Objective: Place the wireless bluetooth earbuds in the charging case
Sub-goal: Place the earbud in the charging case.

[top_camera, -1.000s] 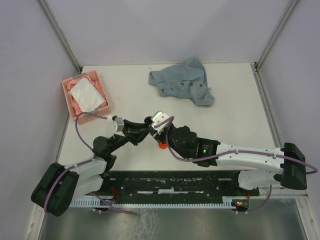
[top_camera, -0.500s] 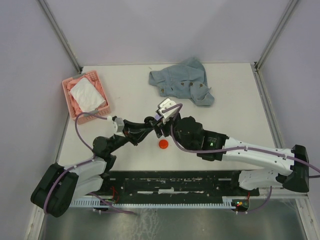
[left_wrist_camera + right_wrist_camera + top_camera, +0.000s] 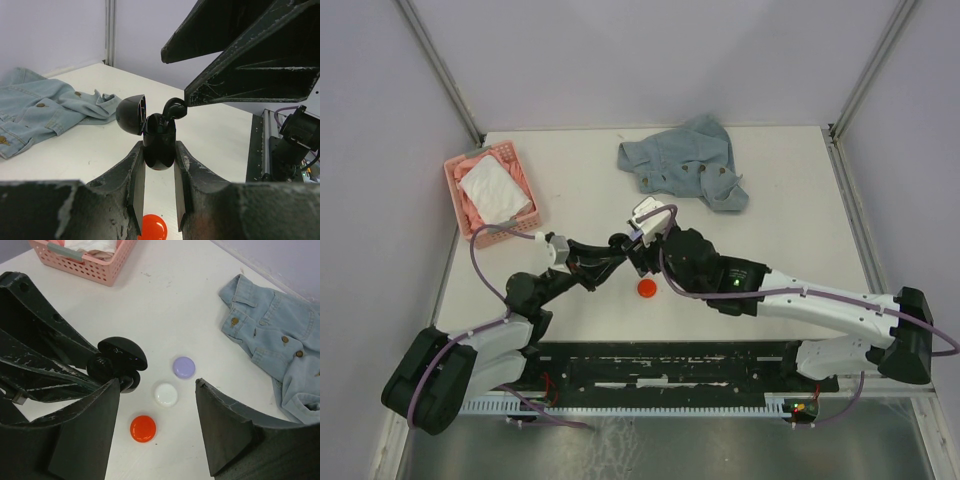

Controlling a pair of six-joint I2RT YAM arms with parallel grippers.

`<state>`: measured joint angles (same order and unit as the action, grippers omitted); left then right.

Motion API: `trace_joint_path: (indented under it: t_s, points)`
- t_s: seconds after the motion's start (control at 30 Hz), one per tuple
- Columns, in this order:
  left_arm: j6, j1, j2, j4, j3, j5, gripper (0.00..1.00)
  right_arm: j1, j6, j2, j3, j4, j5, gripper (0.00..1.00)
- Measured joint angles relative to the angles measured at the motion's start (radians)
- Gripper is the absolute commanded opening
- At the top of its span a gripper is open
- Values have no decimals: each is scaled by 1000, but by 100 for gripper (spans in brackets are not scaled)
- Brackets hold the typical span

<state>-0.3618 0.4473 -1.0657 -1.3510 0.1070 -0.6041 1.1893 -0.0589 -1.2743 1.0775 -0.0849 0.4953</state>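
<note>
The left gripper will next lower the black charging case onto the bare tabletop [image 3: 624, 278] beside the red case and release it on that clear spot, which lies below.
My left gripper [image 3: 159, 156] is shut on a black charging case [image 3: 159, 145], held upright above the table with its lid [image 3: 131, 114] swung open to the left. A black earbud [image 3: 175, 107] sits at the case's mouth, its rounded head sticking out at the upper right. My right gripper [image 3: 157, 384] is open with nothing between its fingers. It hangs just above and beside the case, and its fingers [image 3: 240, 55] fill the top right of the left wrist view. In the top view both grippers meet near the table's middle [image 3: 632, 248].
Three closed round cases lie on the table below: red [image 3: 143, 428], white [image 3: 165, 394] and lilac [image 3: 183, 367]. Only the red one [image 3: 646, 288] shows from above. A denim jacket [image 3: 685, 165] lies at the back. A pink basket [image 3: 490, 195] with cloth stands far left.
My right gripper has opened wider and drawn back a little from the case, uncovering the red case in the top view. The left gripper has kept still with the black case.
</note>
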Motion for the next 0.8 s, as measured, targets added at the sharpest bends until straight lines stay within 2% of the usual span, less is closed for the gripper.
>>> trace_joint_path:
  t_s: [0.43, 0.63, 0.8]
  points:
    - [0, 0, 6, 10, 0, -25, 3, -100, 1, 18, -27, -27, -29, 71]
    - [1, 0, -2, 9, 0, -65, 3, -202, 21, 76, -29, -82, -210, 76]
    - [5, 0, -48, 10, 17, -127, 3, -283, 42, 132, -29, -126, -407, 78]
